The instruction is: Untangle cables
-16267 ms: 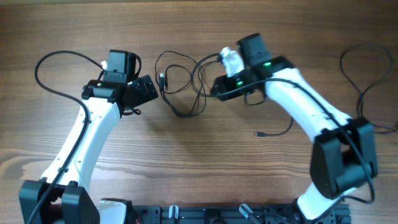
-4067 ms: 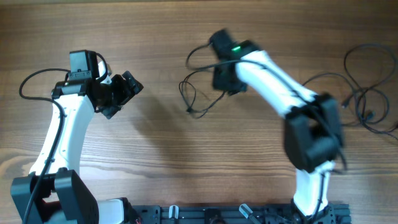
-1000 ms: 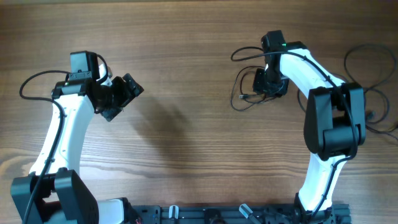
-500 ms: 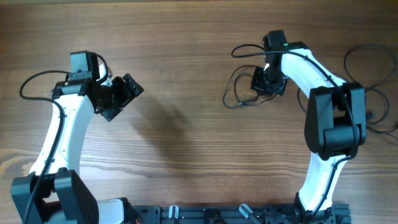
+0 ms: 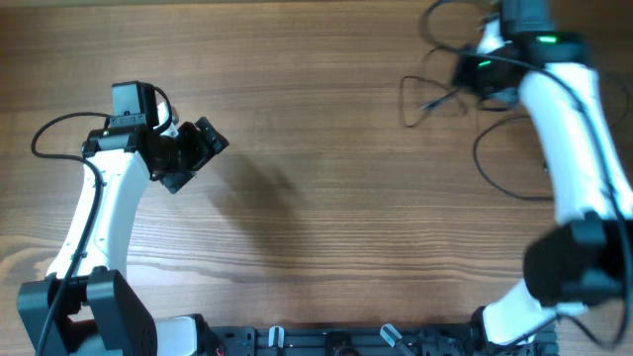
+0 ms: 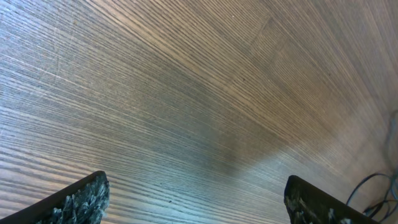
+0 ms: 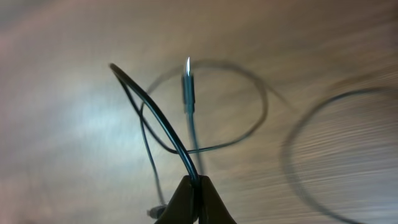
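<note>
I will swing my right gripper to the right in the overhead view next, over the black loops on the tabletop, as the held cable trails off beside them.
My right gripper (image 5: 473, 74) (image 7: 198, 183) is shut on a thin black cable (image 7: 154, 109) and holds it above the table at the far right. The cable's loops and a plug end (image 7: 188, 87) hang below the jaws. In the overhead view the held cable (image 5: 420, 99) trails left of the gripper, and more black cable (image 5: 499, 163) loops under the right arm. My left gripper (image 5: 198, 150) (image 6: 196, 205) is open and empty over bare wood at the left, far from the cables.
The wooden table (image 5: 316, 218) fills the view. A black cable (image 5: 45, 133) of the left arm curves at the far left. A thin cable end (image 6: 373, 186) shows at the lower right of the left wrist view.
My right arm has swung up and to the right, carrying the black cable from the table's upper middle toward the far right corner. The left arm has not moved.
</note>
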